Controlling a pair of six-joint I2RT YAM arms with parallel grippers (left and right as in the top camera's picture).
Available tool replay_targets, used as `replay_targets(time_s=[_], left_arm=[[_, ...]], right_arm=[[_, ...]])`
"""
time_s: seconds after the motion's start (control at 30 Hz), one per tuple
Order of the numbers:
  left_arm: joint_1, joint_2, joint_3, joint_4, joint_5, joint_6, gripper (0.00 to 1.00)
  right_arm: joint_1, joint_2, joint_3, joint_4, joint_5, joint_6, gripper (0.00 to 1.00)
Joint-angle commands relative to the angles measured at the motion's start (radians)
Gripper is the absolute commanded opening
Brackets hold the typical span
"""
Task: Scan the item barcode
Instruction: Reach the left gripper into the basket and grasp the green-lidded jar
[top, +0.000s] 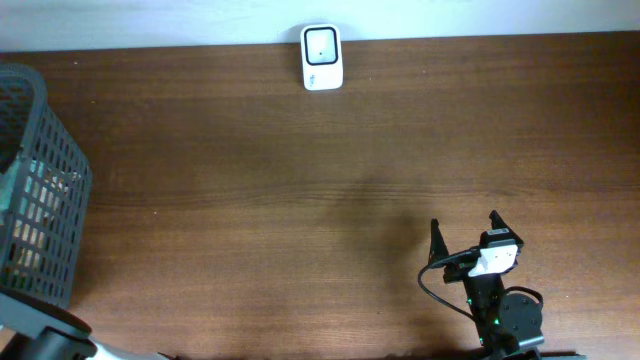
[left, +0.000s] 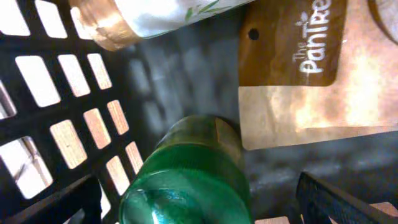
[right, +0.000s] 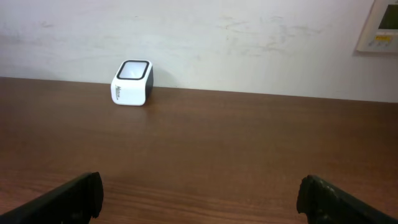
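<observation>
The green bottle's cap (left: 186, 191) is already between my left gripper's wide-open fingers, so I should go slightly lower into the basket (left: 56, 99) next and close around that cap.
In the left wrist view I look down into the dark mesh basket (left: 56, 99). A green bottle (left: 186, 174) lies between the wide-apart jaws of my left gripper (left: 201, 202), which is open and not clamped on it. Beside the bottle lie a brown paper pouch (left: 311, 74) and a white bottle with a gold cap (left: 112, 28). The white barcode scanner (top: 322, 57) stands at the table's far edge by the wall, and shows as scanner (right: 132, 83) in the right wrist view. My right gripper (top: 465, 225) hovers open and empty over the table's near right, seen as right gripper (right: 202, 199).
The basket (top: 45, 170) stands at the table's left edge, with part of the left arm's wrist end at the bottom left corner. A bare wooden tabletop (top: 300, 200) stretches between the basket, the scanner and the right arm. A white wall runs behind the scanner.
</observation>
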Motion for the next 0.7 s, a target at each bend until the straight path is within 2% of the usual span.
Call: replay_targets(time_s=[0.0,0.23,0.33,0.37,0.43,0.5,0.67], left_arm=[[0.016,-0.002,-0.002,-0.004,0.039,0.021,0.99],[0.017,0.003,-0.021,-0.016,0.047,0.020,0.96],[0.017,0.022,-0.050,-0.017,0.047,0.020,0.84],[0.017,0.023,-0.055,-0.019,0.047,0.020,0.76],[0.017,0.023,-0.055,-0.027,0.048,0.020,0.72],[0.017,0.023,-0.055,-0.028,0.051,0.020,0.59],[0.017,0.022,0.005,-0.058,0.068,0.020,0.56]], right_arm=[[0.005,-0.006,-0.007,-0.005,0.002,0.006,0.98],[0.005,-0.006,-0.007,-0.005,0.002,0.006,0.98],[0.005,-0.006,-0.007,-0.005,0.002,0.006,0.98],[0.005,-0.006,-0.007,-0.005,0.002,0.006,0.98],[0.005,-0.006,-0.007,-0.005,0.002,0.006,0.98],[0.005,-0.006,-0.007,-0.005,0.002,0.006,0.98],[0.005,-0.006,-0.007,-0.005,0.002,0.006,0.98]])
